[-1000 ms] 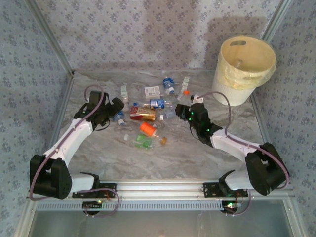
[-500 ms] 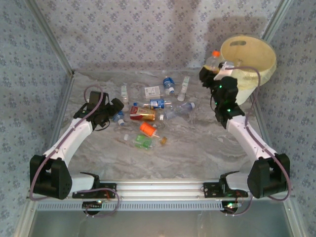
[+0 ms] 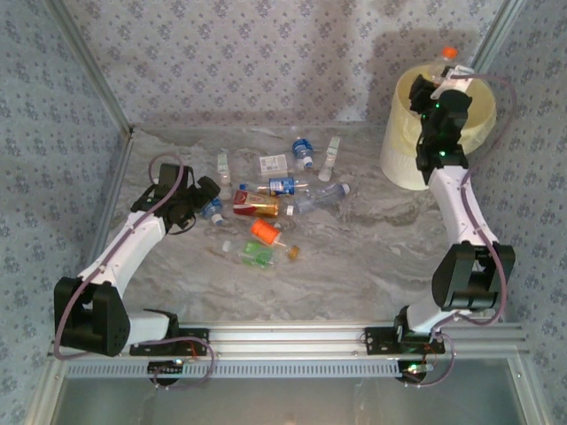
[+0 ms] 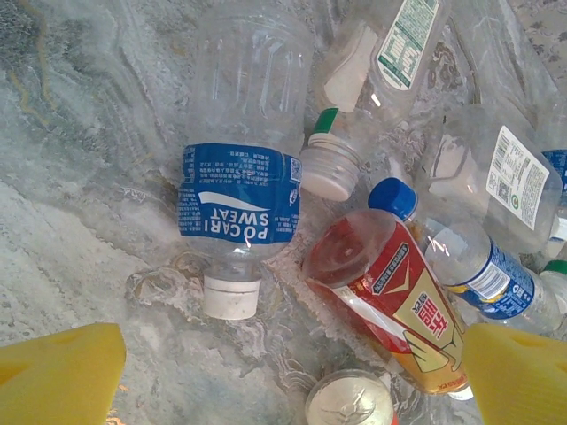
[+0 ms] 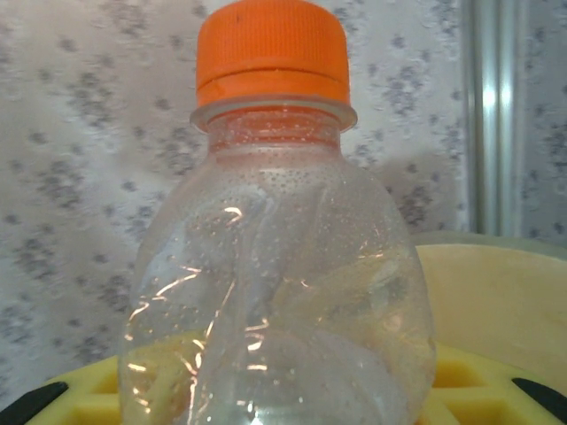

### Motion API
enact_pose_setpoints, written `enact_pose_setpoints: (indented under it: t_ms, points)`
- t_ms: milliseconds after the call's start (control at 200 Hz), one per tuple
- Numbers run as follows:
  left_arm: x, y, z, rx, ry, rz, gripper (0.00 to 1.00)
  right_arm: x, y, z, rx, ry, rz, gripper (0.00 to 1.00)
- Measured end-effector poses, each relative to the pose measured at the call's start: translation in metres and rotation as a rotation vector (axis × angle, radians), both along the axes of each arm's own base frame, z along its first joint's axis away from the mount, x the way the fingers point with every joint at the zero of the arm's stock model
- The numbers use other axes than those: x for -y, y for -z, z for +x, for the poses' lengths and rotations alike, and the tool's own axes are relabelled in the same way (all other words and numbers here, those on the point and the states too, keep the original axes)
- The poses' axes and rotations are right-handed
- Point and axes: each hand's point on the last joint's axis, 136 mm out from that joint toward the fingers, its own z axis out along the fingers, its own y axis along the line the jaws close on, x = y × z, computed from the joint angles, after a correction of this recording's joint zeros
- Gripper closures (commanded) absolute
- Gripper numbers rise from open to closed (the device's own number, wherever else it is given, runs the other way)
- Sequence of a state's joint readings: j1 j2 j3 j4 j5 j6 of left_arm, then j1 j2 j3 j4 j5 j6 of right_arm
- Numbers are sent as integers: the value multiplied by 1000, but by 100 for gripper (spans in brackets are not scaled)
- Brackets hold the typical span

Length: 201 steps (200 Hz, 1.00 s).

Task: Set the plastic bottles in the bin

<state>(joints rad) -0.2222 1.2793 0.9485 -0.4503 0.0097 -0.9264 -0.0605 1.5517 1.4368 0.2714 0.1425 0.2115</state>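
My right gripper holds the bottle, and the bin's opening spreads beside the bottle. My right gripper will next move sideways over the bin's opening near the bin's side (image 3: 480,108) (image 5: 505,305) and release the bottle.
My right gripper (image 3: 434,81) is shut on a clear plastic bottle with an orange cap (image 3: 442,58), held upright over the cream-yellow bin (image 3: 398,165) at the back right. In the right wrist view this bottle (image 5: 276,266) stands between my yellow fingers (image 5: 483,382), with the patterned wall behind it. My left gripper (image 3: 205,197) stands open at the left edge of the bottle pile. Between its spread jaws lie a blue-labelled Pocari Sweat bottle (image 4: 239,199), a red bottle (image 4: 390,297) and the round base of an orange one (image 4: 350,403).
Several more bottles lie mid-table: blue-labelled ones (image 3: 282,185) (image 3: 303,152), an orange one (image 3: 263,232), a green one (image 3: 257,255), a clear one (image 3: 324,194). A clear bottle with a white label (image 3: 274,163) lies behind them. Aluminium frame posts (image 3: 489,35) rise behind the bin.
The right arm has lifted the orange-capped bottle from the table beside the pile and swung it up and right over the bin. The left arm has hardly moved.
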Motion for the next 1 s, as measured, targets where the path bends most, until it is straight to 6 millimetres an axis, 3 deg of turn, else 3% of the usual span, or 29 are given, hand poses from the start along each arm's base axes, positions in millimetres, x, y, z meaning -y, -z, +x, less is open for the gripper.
enact_pose_setpoints:
  t_ms: [210, 445, 640, 789, 1004]
  points:
    - [-2, 3, 0, -8, -7, 0, 2, 45, 9, 8, -54, 106, -13, 65]
    - [-3, 11, 1, -35, -10, 6, 2, 93, 51, 23, -211, 253, -125, 62]
    - [-4, 13, 1, -42, -15, 8, 2, 135, 69, 27, -332, 364, -229, 62]
    - [-5, 18, -1, -64, -20, 10, 2, 148, 74, 27, -380, 410, -293, 59]
    - [-5, 24, -1, -84, -24, 9, 2, 157, 85, 34, -440, 469, -358, 38]
